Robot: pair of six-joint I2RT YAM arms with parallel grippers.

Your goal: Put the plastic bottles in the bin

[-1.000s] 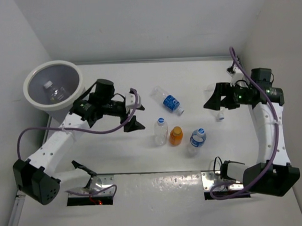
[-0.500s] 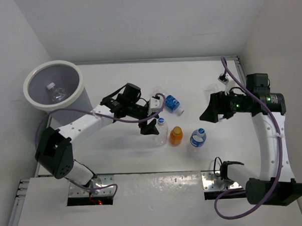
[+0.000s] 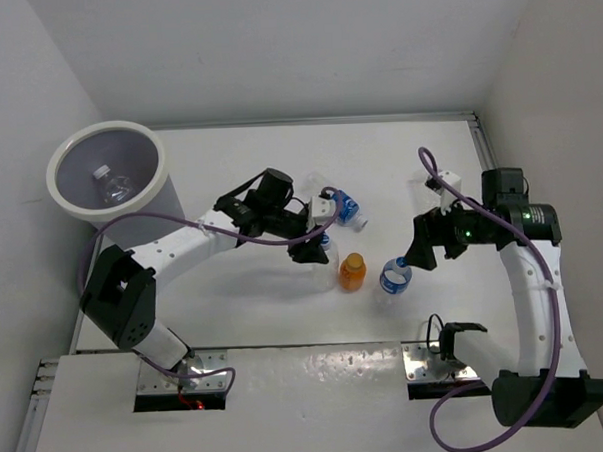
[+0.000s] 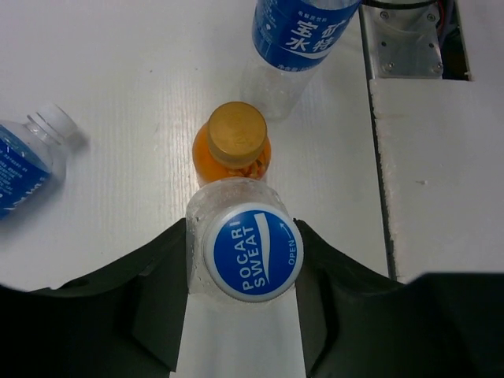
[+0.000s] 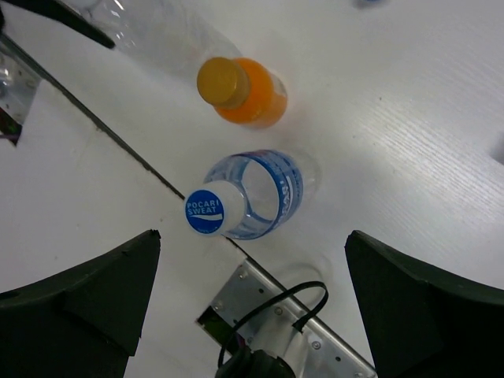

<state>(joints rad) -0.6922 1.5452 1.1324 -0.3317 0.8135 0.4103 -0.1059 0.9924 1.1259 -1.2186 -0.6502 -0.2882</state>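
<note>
I need to move my right gripper down and across next, onto the cap end of the blue-labelled bottle. The bottle's cap end is below my fingers and to their left in the top view.
My left gripper (image 3: 318, 241) (image 4: 244, 264) is shut on the neck of an upright clear bottle (image 4: 252, 252) with a blue cap. Just past it stands the short orange bottle (image 3: 352, 271) (image 4: 231, 150) (image 5: 240, 90). A blue-labelled bottle (image 3: 394, 275) (image 4: 303, 35) (image 5: 256, 197) stands upright under my right gripper (image 3: 422, 243) (image 5: 252, 236), which hangs open above it with its fingers wide apart. Another blue-labelled bottle (image 3: 343, 206) (image 4: 20, 169) lies on its side behind the left gripper. The bin (image 3: 58, 162) stands at the far left with one bottle (image 3: 108, 184) inside.
A clear bottle-like thing (image 3: 421, 188) shows partly behind the right arm. Two metal mounting plates (image 3: 433, 360) (image 3: 183, 376) sit on the near shelf. A purple cable (image 3: 181, 226) trails along the left arm. Walls close in on both sides.
My left arm swung right from beside the bin to the middle bottle and shut on its neck. My right gripper moved down and left over the upright blue-labelled bottle, staying open.
</note>
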